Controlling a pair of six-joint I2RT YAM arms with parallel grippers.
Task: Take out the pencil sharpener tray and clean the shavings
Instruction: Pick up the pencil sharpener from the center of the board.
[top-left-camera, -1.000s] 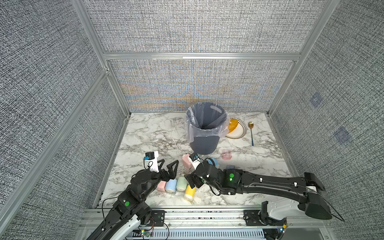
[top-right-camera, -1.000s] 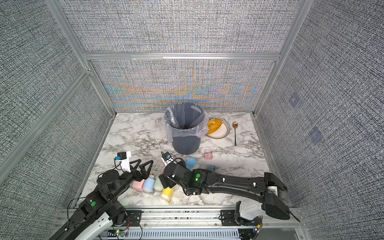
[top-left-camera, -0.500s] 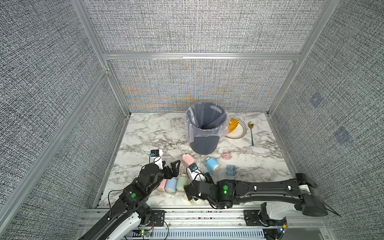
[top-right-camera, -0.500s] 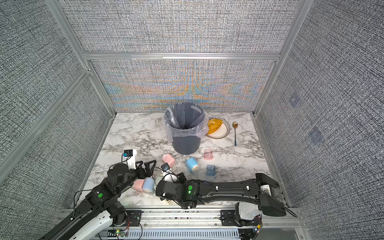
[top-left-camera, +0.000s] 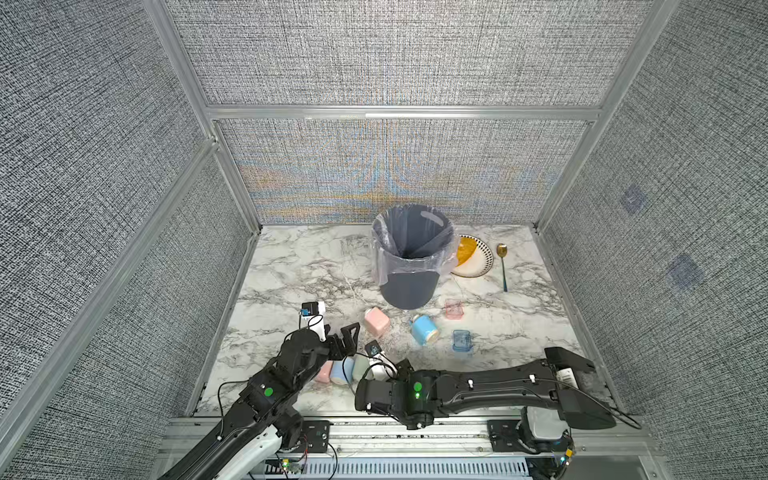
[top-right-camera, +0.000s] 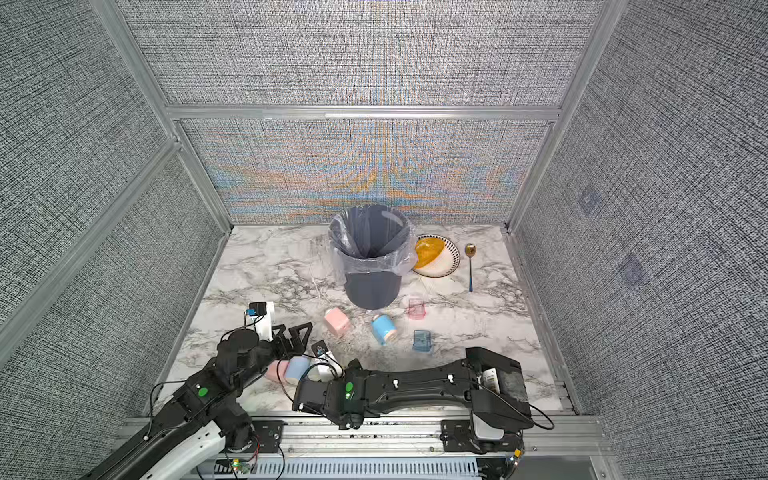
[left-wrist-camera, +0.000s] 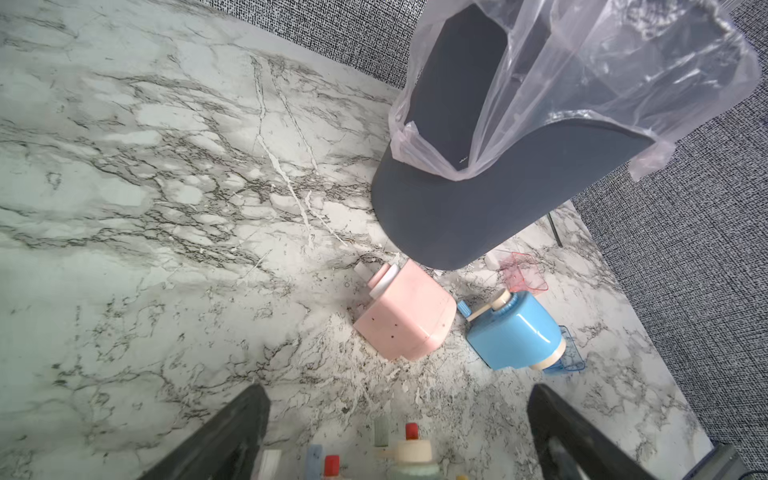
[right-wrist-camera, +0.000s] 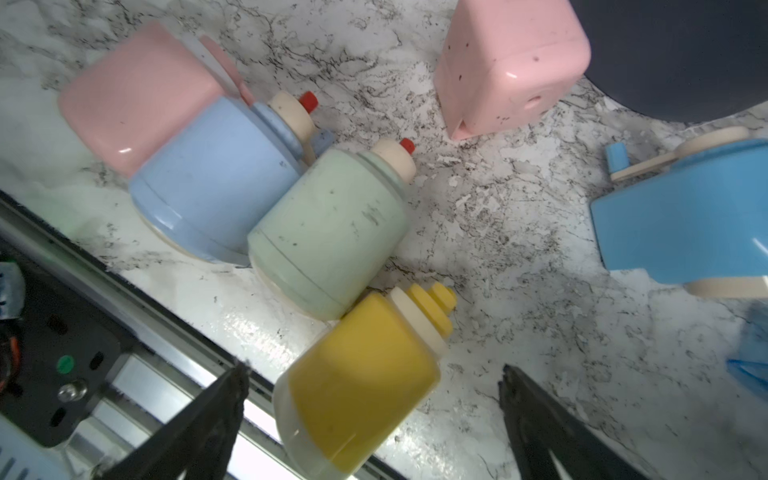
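Observation:
The yellow sharpener's body (right-wrist-camera: 361, 382) lies at an angle below my right gripper's open fingers. Next, my right gripper will turn in line with it and lower around both sides of it to close.
Four sharpeners lie in a row at the table's front: pink (right-wrist-camera: 137, 95), pale blue (right-wrist-camera: 216, 174), green (right-wrist-camera: 332, 232) and yellow (right-wrist-camera: 365, 374). Another pink sharpener (top-left-camera: 376, 321) and a blue one (top-left-camera: 424, 329) lie nearer the bin. Two clear trays rest on the marble, one pink (top-left-camera: 454, 308) and one blue (top-left-camera: 462, 340). My left gripper (left-wrist-camera: 397, 399) hangs open and empty above the row. My right gripper (right-wrist-camera: 374, 374) is open, its fingers on either side of the yellow sharpener without touching it.
A grey bin (top-left-camera: 409, 266) with a clear plastic liner stands at the middle back. Right of it are a plate (top-left-camera: 478, 259) and a spoon (top-left-camera: 503, 266). The metal rail (right-wrist-camera: 166, 374) of the table's front edge runs just in front of the row.
My right arm has drawn back toward the front edge, uncovering the pink and blue sharpeners near the bin. My left arm has reached forward over the row. Both grippers stay open.

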